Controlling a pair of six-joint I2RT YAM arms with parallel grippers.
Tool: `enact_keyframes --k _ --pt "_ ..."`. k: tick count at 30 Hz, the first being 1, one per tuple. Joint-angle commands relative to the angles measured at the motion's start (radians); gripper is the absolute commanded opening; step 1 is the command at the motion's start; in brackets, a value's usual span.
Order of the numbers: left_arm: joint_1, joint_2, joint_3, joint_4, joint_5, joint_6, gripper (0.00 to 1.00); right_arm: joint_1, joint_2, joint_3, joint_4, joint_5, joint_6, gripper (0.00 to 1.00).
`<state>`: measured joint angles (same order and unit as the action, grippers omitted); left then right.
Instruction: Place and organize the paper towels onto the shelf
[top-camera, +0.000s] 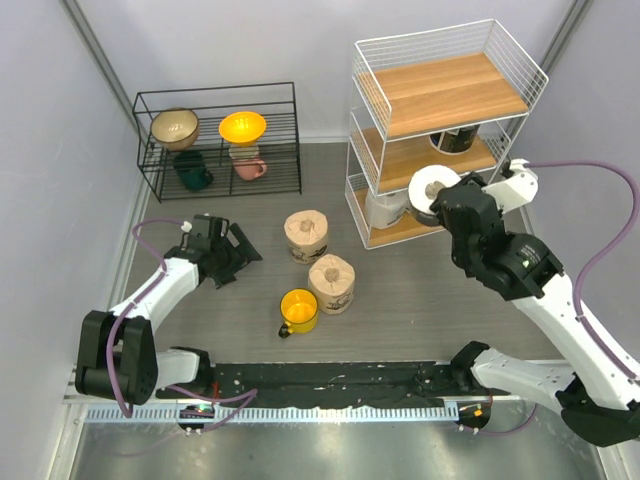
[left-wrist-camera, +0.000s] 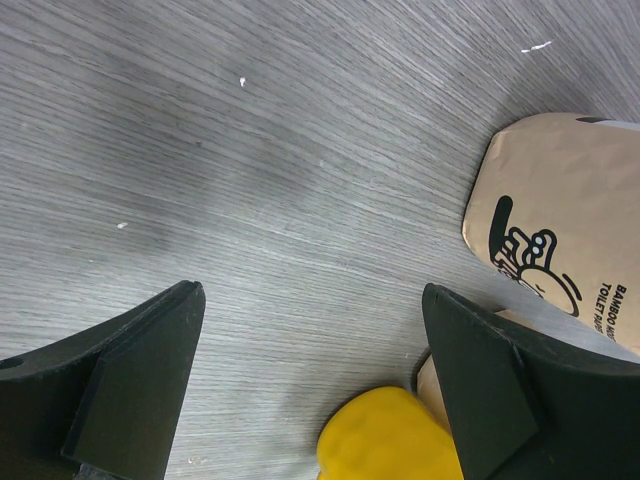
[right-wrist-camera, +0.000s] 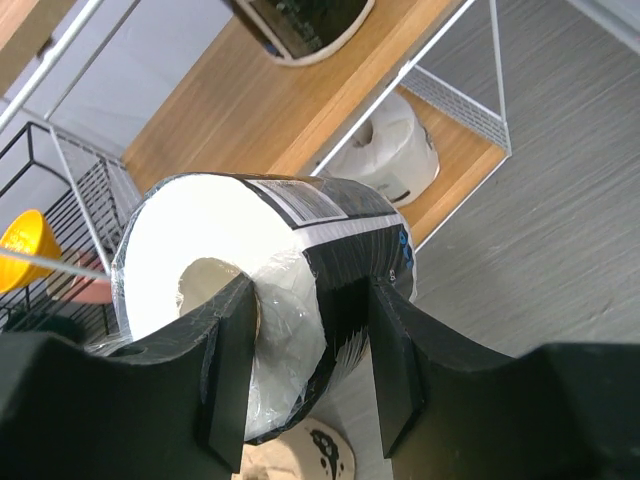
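Observation:
The roll goes outward over the middle board in my right gripper next for release, since the board's bare part beside the dark-wrapped roll lies outward of the gripper.
My right gripper is shut on a white paper towel roll with dark printed wrap, one finger in its core, held in the air in front of the white wire shelf; it shows large in the right wrist view. A white roll lies on the bottom board, also in the right wrist view, and a dark-wrapped roll on the middle board. Two tan-brown rolls stand on the table. My left gripper is open and empty, left of them.
A yellow mug stands beside the nearer tan roll and shows in the left wrist view. A low black wire rack with bowls and mugs stands at the back left. The shelf's top board holds nothing.

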<state>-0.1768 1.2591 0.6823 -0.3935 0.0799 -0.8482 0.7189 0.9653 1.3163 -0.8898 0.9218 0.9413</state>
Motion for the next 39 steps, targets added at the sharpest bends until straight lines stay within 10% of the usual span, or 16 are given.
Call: enact_keyframes --k 1,14,39 --pt "-0.004 -0.021 0.023 0.018 0.001 0.015 0.96 -0.146 0.012 0.032 0.176 -0.111 -0.085 0.31" --pt "-0.004 -0.021 0.023 0.019 0.006 0.015 0.96 -0.394 0.179 0.130 0.325 -0.494 -0.153 0.30" --pt "-0.006 -0.023 0.013 0.025 0.012 0.014 0.96 -0.449 0.286 0.123 0.523 -0.575 -0.079 0.30"
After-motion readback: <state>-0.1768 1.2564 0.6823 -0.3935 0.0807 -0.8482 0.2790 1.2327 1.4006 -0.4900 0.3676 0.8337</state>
